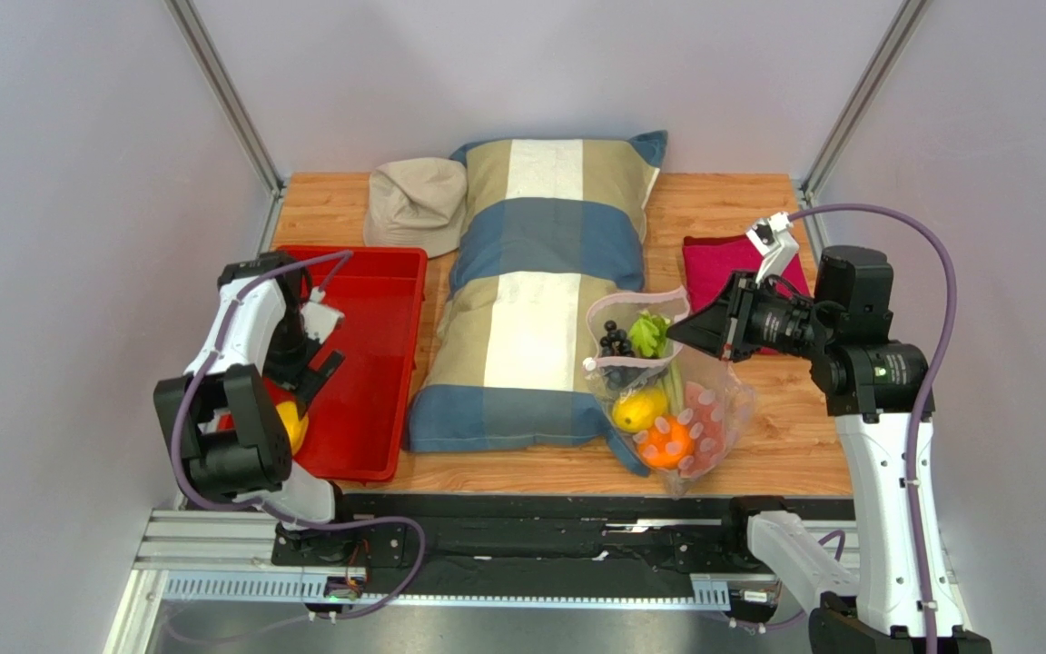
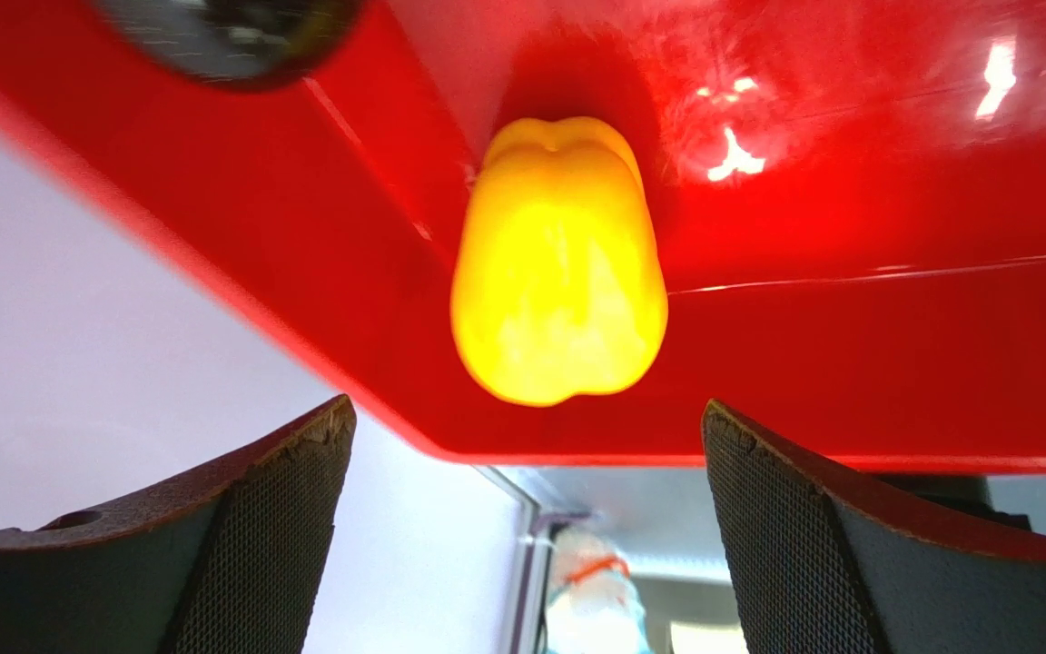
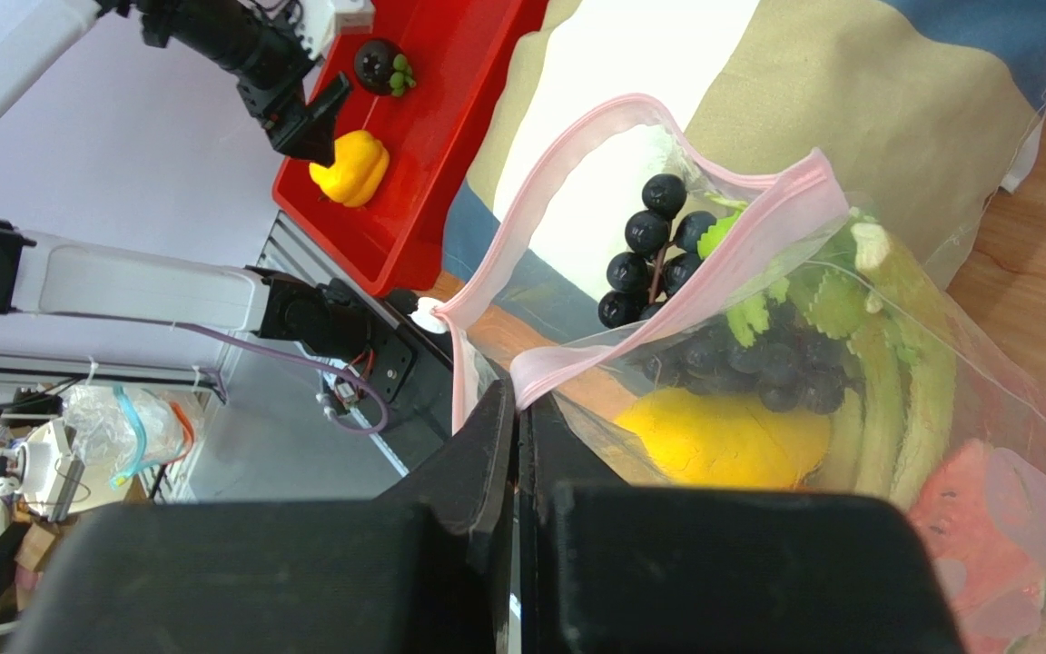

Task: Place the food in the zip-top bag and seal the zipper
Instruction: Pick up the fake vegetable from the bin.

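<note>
My left gripper should move down into the red tray before it closes on the sides of the yellow pepper.
The clear zip-top bag lies at the pillow's front right corner, mouth open, pink zipper strip curled apart. Inside show dark grapes, a lemon, green celery, an orange and a reddish slice. My right gripper is shut on the pink strip at the mouth's near edge. A yellow pepper lies in the red tray. My left gripper is open and empty, just short of the pepper. It shows from above over the tray.
A striped pillow fills the table's middle. A beige hat lies at the back. A magenta cloth lies behind the right gripper. A dark round fruit sits in the tray. The tray's near wall stands beside the pepper.
</note>
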Controlling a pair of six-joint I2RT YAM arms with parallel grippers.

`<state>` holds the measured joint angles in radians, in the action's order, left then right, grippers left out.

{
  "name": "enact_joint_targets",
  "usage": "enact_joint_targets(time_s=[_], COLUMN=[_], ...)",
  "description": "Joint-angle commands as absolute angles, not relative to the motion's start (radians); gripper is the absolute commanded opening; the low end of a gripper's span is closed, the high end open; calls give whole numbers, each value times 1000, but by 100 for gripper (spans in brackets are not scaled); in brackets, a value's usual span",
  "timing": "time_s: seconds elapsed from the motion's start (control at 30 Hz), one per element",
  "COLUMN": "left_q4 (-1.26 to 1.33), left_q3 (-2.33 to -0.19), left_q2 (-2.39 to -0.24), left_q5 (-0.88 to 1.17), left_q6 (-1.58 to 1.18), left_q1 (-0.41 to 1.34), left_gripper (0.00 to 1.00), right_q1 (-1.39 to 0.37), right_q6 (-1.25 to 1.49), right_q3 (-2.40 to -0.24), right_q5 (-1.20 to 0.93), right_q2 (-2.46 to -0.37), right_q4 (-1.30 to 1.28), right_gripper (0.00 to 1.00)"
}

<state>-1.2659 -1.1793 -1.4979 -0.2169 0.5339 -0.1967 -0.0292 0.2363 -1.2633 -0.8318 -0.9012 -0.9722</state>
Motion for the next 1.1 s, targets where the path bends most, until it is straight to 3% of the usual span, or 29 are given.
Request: enact_joint_targets(time_s=[0.0,0.4,0.5,0.73,0.8,0.93,1.07], left_q4=[-1198,-1149,-1161,-1230,-1258,-1313,-1368], left_q3=[-1114,-1111,-1123,-1190,-1218,-1298,-1432], left_q2=[-1561,-1739,-1769,-1775,-1755,-1720,-1663], left_q5=[-291,-181,-143,-64,-52,15,92], left_q6=[534,506,483,442,437,436,425], left_q1=[-242,-278,-281,-281,-279,-278,-247], left_gripper=[99,99,95,64,64,48,42], right_q1=[-25,-25,-26,-25,-26,-25,-23], right_q6=[206,212,206,196,195,195,209], right_q3=[-1318,-1331,-1341,-1345,-1345,-1338,-1325], right_q5=[-844,-824,-816,-813,-813,-818,-821], right_q2=[-896,-911,-911,-911,-911,-913,-916], right_q4=[-974,-991,-1005,-1011,-1011,-1003,-989], right_gripper=[0,0,0,0,0,0,0])
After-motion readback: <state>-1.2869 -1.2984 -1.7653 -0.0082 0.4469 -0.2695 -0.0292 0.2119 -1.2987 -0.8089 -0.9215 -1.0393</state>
